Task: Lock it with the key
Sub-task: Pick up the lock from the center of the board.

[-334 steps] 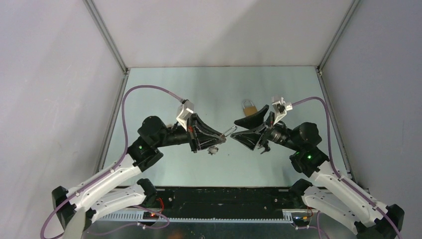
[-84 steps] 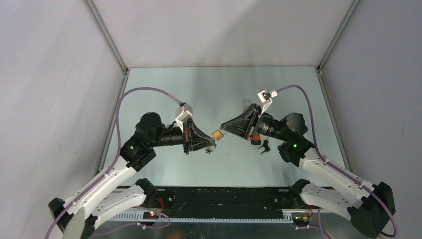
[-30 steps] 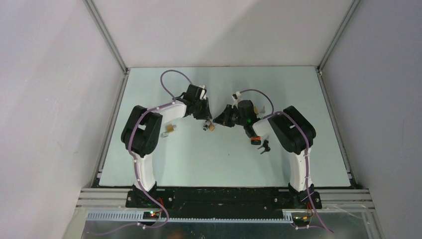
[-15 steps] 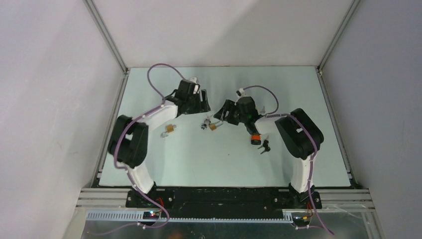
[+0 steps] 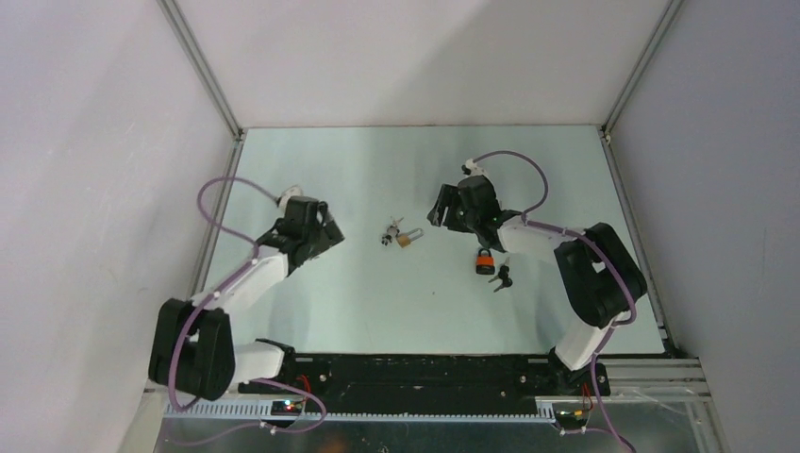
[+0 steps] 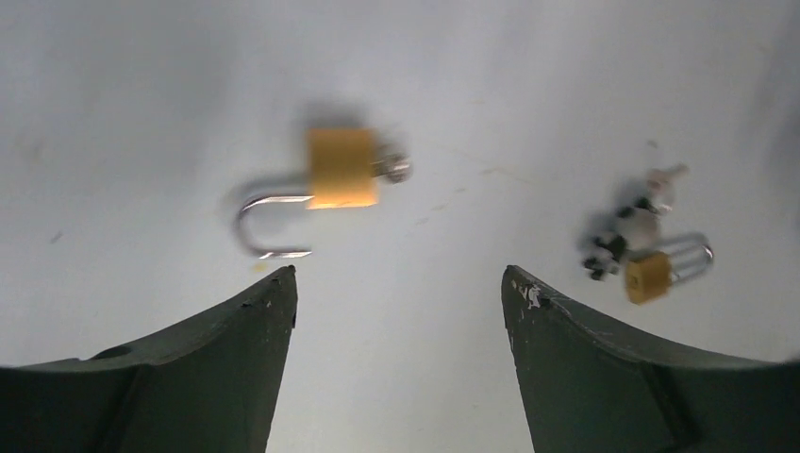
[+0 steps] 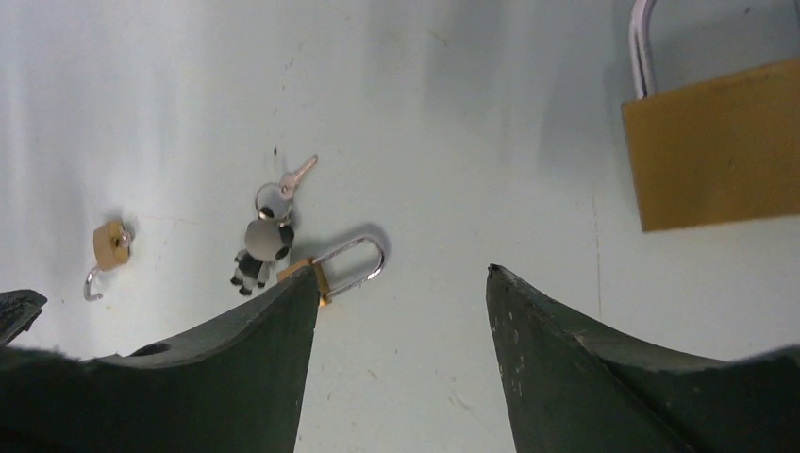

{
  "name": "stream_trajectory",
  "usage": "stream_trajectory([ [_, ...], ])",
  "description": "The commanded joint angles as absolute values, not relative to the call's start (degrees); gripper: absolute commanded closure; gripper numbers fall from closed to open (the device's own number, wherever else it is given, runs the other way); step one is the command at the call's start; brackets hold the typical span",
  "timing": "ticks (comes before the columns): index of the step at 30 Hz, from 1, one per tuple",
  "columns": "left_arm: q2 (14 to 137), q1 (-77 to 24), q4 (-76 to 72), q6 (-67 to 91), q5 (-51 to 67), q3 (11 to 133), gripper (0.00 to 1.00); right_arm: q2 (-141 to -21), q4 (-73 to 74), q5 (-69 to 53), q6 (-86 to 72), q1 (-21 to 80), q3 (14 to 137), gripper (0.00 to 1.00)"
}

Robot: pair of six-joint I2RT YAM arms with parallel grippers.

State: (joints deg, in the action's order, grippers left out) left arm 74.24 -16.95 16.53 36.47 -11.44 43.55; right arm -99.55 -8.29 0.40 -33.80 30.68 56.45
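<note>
The open shackle's bend [image 6: 241, 226] is outside the gap between my fingers, so my left gripper will next move down and to the left in the wrist view onto it.
A small brass padlock [image 5: 406, 240] lies on the table in the middle, and its shackle [image 7: 357, 260] looks seated in the body. A bunch of keys [image 5: 389, 231] with a black-and-white charm [image 7: 260, 243] rests against it; a silver key [image 7: 298, 175] points away. Whether a key sits in the lock cannot be told. My left gripper [image 5: 326, 232] hangs open to the left of it, nothing between its fingers [image 6: 274, 311]. My right gripper [image 5: 440, 209] stands open to the right, empty too. In the wrist views the left gripper [image 6: 398, 274] and the right gripper [image 7: 401, 272] show wide gaps.
A second small brass padlock [image 6: 341, 168] lies with its shackle swung open just ahead of the left fingers. A large brass padlock [image 7: 717, 142] lies by the right gripper. An orange padlock [image 5: 485, 261] and black keys [image 5: 502, 276] lie nearer the right arm. Walls close the table's sides.
Both grippers have opened and let go of the small padlock and keys, which now lie on the table. The left arm has drawn back left and nearer; the right has backed off right.
</note>
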Motion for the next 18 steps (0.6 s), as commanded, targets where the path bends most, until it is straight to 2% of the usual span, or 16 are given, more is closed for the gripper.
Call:
stream_trajectory([
  [1,66.56,-12.11,17.09,52.96,-17.33,36.79,0.16,-95.48,-3.09,4.76,-32.01,34.05,57.97,0.32],
  [4,63.38,-10.61,16.99,59.04,-19.08,34.84,0.16,-94.85,-2.46,4.31,-33.15,35.24,57.64,0.34],
  [9,65.97,-9.93,17.81,53.03,-21.61,38.07,0.19,-93.52,-1.97,2.45,-35.22,36.1,56.62,0.38],
  [13,68.66,-8.31,17.98,55.97,-21.93,35.41,0.19,-91.21,-1.92,2.03,-35.59,36.05,55.61,0.39],
  [15,70.37,-8.19,17.02,56.71,-22.35,34.57,0.21,-90.2,-1.77,1.9,-35.59,36.1,55.47,0.39],
  [18,72.18,-8.17,13.96,56.53,-22.05,33.8,0.32,-89.11,-1.61,1.14,-36.18,35.88,55.45,0.42],
])
